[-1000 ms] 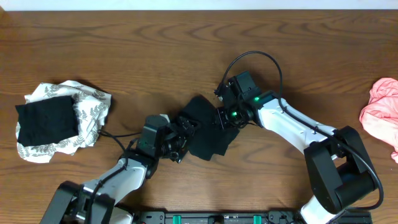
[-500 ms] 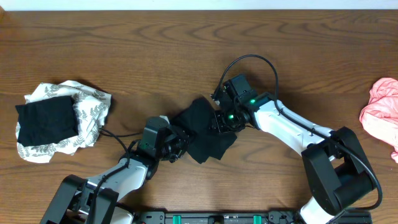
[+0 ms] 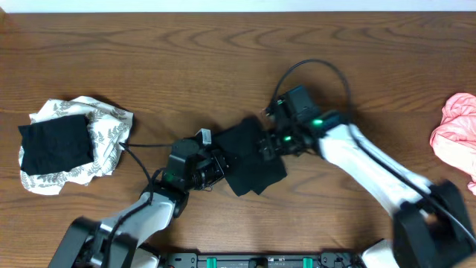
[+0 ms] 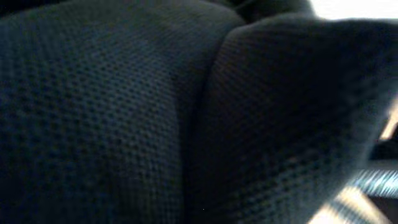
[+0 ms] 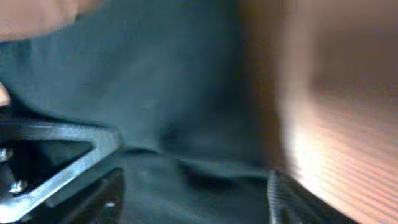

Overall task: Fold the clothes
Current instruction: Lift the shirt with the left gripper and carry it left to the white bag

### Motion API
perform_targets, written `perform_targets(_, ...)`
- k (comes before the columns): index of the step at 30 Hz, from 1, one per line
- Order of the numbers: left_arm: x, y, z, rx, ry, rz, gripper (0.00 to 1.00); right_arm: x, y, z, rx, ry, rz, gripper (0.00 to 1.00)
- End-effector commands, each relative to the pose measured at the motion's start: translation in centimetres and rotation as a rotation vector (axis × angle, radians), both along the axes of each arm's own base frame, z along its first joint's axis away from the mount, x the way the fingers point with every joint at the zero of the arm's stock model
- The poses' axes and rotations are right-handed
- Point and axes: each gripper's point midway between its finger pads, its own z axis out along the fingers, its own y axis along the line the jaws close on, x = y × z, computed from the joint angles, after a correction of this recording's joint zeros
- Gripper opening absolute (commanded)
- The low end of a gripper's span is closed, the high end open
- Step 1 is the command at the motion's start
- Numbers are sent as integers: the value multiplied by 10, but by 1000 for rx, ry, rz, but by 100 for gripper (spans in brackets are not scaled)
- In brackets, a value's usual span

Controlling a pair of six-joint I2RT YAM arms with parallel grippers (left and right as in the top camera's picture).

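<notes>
My left gripper holds the garment and will carry it onto the black piece (image 3: 57,145) and release it there, because that pile is to the gripper's left in the overhead view.
A small black garment (image 3: 249,160) lies crumpled on the wooden table (image 3: 223,59) at the centre. My left gripper (image 3: 217,165) sits at its left edge, shut on the fabric. In the left wrist view the black knit (image 4: 124,112) fills the frame and hides the fingers. My right gripper (image 3: 269,145) hovers at the garment's upper right edge. In the right wrist view that gripper (image 5: 193,199) is open, its fingers (image 5: 99,193) wide apart over the dark cloth (image 5: 161,81), gripping nothing.
A white leaf-print garment (image 3: 111,130) with a black piece (image 3: 56,145) on top lies at the far left. A pink garment (image 3: 457,134) lies at the right edge. Cables trail from both arms near the centre.
My left gripper has shut on the black garment's left edge. My right gripper has opened and let go of the cloth, and the right arm is blurred with motion.
</notes>
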Motion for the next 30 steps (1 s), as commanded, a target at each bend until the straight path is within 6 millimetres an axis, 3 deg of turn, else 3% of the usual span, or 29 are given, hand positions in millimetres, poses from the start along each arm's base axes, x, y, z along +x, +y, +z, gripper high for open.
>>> perform_targets(1,13,-10,49,-53,-169,-52,6,30,-48,44,-106,-206,-143,78)
perform_targets(5,31,-1,102,-127,-278,20,6,37,-75,80,-80,-294,-227,78)
perform_targets(9,50,28,157,-186,-392,145,6,37,-86,86,-78,-300,-261,77)
perform_targets(14,68,86,230,-255,-541,330,6,30,-89,77,-101,-256,-256,77)
perform_targets(20,75,187,308,-288,-667,620,6,28,-90,73,-110,-238,-254,77)
perform_targets(25,66,268,328,-274,-618,828,6,27,-90,72,-114,-232,-253,77)
perform_targets(28,56,306,321,-253,-540,908,6,27,-90,72,-114,-232,-253,78)
perform_targets(30,45,332,304,-247,-464,963,6,27,-90,72,-114,-233,-253,78)
